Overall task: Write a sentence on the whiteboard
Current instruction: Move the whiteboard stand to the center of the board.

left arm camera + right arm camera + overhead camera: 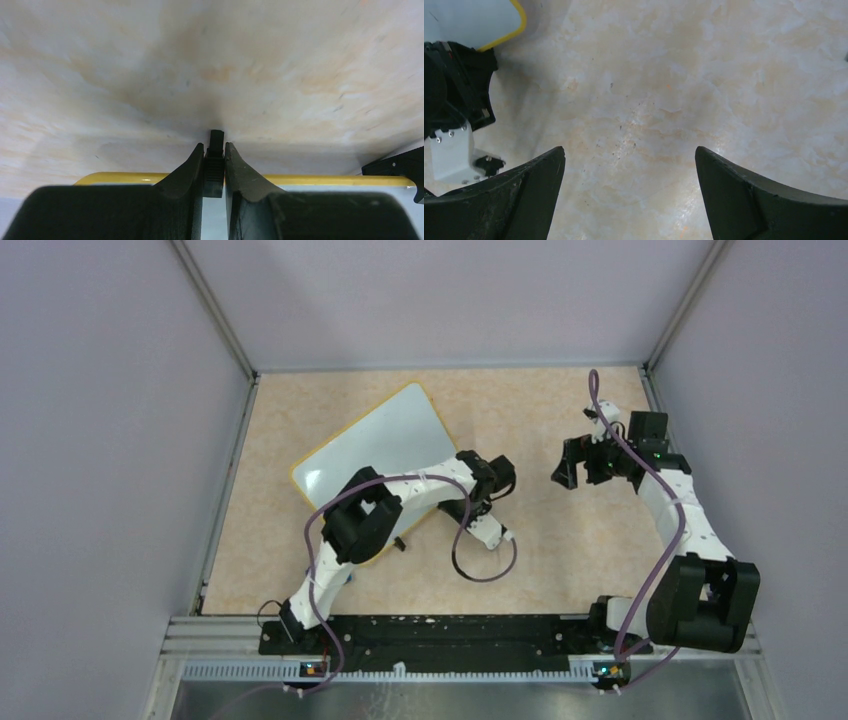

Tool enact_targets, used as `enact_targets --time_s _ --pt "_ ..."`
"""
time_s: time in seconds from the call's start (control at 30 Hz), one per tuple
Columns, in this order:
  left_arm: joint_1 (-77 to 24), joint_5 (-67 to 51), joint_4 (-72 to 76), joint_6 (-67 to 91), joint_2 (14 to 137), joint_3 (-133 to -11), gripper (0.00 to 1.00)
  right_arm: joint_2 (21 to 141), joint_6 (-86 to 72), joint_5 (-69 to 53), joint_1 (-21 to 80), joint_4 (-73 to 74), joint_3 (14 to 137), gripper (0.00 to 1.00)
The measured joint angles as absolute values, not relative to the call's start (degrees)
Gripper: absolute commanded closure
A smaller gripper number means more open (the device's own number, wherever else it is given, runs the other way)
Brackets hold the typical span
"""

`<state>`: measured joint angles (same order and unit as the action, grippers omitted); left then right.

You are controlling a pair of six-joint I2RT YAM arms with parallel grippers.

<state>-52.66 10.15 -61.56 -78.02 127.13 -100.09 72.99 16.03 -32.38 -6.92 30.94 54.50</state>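
Observation:
The whiteboard's clip [214, 164] gets dragged back and toward the right in the top view by my left gripper next, since the whiteboard sits off-center. Then the left gripper releases the clip.
The whiteboard [385, 445] is held tilted above the table at back left, its white face blank where it shows. No green sentence is visible on it. My left arm reaches across the board. My left gripper [468, 508] is at the board's right edge, shut on a small black clip [216, 137] that sticks out past the yellow rim [310, 180]. My right gripper [568, 470] hovers to the right of the board, open and empty; its wrist view [630, 155] shows only bare table between the jaws. The board's corner [469, 20] shows at top left there.
A second black clip [395, 165] sits further along the same rim. Another clip [400, 543] shows near the board's near corner. The left arm's cable [485, 570] loops on the table between the arms. Grey walls enclose the marbled tabletop [560, 540].

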Motion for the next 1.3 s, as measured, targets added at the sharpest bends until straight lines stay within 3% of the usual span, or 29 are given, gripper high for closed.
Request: enact_targets --time_s 0.27,0.67,1.3 --pt "-60.3 12.0 -61.6 -76.4 127.9 -100.1 1.0 72.4 15.2 -32.2 -7.8 30.9 54.5 0.02" --pt "-64.2 15.0 -62.2 -76.4 129.0 -100.9 1.0 72.1 15.2 -32.2 -8.1 30.9 54.5 0.02" --pt "-69.7 11.2 -66.1 -77.0 139.5 -120.9 1.0 72.1 15.2 -31.9 -8.7 31.0 54.6 0.01"
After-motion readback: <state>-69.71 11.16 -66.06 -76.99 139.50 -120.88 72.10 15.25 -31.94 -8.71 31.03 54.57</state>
